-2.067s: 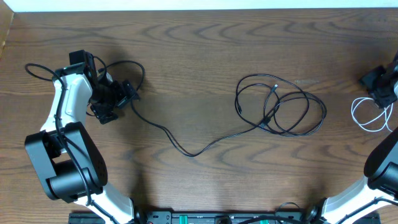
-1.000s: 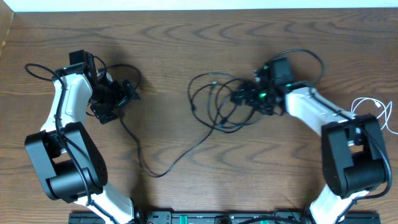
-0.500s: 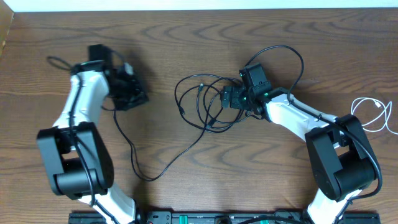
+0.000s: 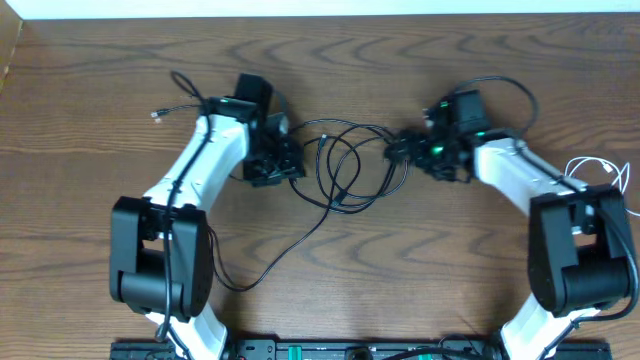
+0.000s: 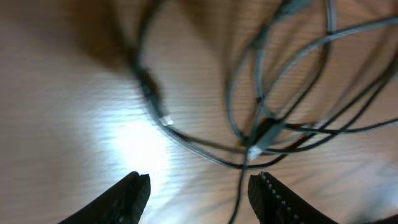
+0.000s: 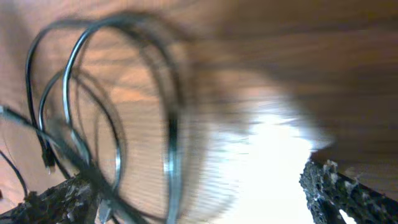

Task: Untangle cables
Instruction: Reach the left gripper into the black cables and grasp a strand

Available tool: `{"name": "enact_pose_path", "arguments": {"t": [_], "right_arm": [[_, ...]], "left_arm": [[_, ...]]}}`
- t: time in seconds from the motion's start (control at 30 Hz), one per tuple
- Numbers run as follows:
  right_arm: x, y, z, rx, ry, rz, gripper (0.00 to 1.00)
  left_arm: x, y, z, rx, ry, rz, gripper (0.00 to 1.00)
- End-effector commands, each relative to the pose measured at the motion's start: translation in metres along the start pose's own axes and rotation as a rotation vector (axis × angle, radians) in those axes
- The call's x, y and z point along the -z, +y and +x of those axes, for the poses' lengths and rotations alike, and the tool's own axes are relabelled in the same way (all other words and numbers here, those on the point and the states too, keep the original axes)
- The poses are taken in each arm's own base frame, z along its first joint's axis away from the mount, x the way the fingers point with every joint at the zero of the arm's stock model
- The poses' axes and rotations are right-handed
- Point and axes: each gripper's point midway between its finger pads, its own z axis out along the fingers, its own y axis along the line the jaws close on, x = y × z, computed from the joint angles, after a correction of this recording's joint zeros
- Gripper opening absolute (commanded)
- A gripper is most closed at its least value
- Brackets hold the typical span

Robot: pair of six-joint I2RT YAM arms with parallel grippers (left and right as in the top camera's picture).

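Note:
The left gripper moves across the tangle toward my right gripper next and lowers onto the outermost piece of cable there, since that piece bows clear of the other loops.
The black cables (image 4: 338, 196) lie as a tangle of loops in the middle of the table, with one tail running down to the front left (image 4: 236, 286). My left gripper (image 4: 285, 162) is open at the tangle's left edge. In the left wrist view the loops (image 5: 261, 118) lie just ahead of the open fingers (image 5: 202, 194), and one strand runs between them. My right gripper (image 4: 398, 150) is open at the tangle's right edge. Its wrist view is blurred and shows loops (image 6: 171, 155) between the wide-open fingers (image 6: 199, 199). The white cable (image 4: 606, 163) lies at the far right edge.
The table is dark wood (image 4: 330, 60). Thick black cords (image 4: 185, 88) loop off both arms, near the left arm's wrist and above the right arm's wrist (image 4: 510, 92). The arm bases stand at the front edge.
My left arm has swung right up to the tangle. My right gripper has moved well to the left, and the loops have shifted and stretched with it.

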Motion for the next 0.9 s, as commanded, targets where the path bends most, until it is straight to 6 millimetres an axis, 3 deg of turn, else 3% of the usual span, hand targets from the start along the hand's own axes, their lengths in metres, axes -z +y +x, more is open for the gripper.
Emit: {"name": "enact_pose_path", "arguments": {"t": [0.0,0.1,0.27,0.53,0.73,0.87], "right_arm": [[0.011,-0.009,-0.005,-0.007,-0.019,-0.003,0.99],[0.014,-0.038,-0.019,-0.013,-0.099,0.163,0.99],[0.026,-0.077,-0.026,-0.134,-0.183,0.378,0.99],[0.029,-0.081,-0.03,-0.153,-0.208,0.4,0.99],[0.042,-0.104,-0.038,-0.165,-0.273,0.521,0.99],[0.046,-0.111,-0.039,-0.228,-0.275,0.51,0.99]], "left_arm": [[-0.012,-0.025,0.004,-0.094,-0.01,-0.002,0.57],[-0.022,-0.055,0.008,-0.146,-0.033,0.021,0.57],[-0.034,-0.088,0.019,-0.267,-0.062,0.007,0.57],[-0.045,-0.121,0.014,-0.309,-0.236,-0.101,0.57],[-0.054,-0.152,0.014,-0.335,-0.295,-0.048,0.57],[-0.076,-0.163,0.012,-0.371,-0.338,-0.072,0.57]]}}
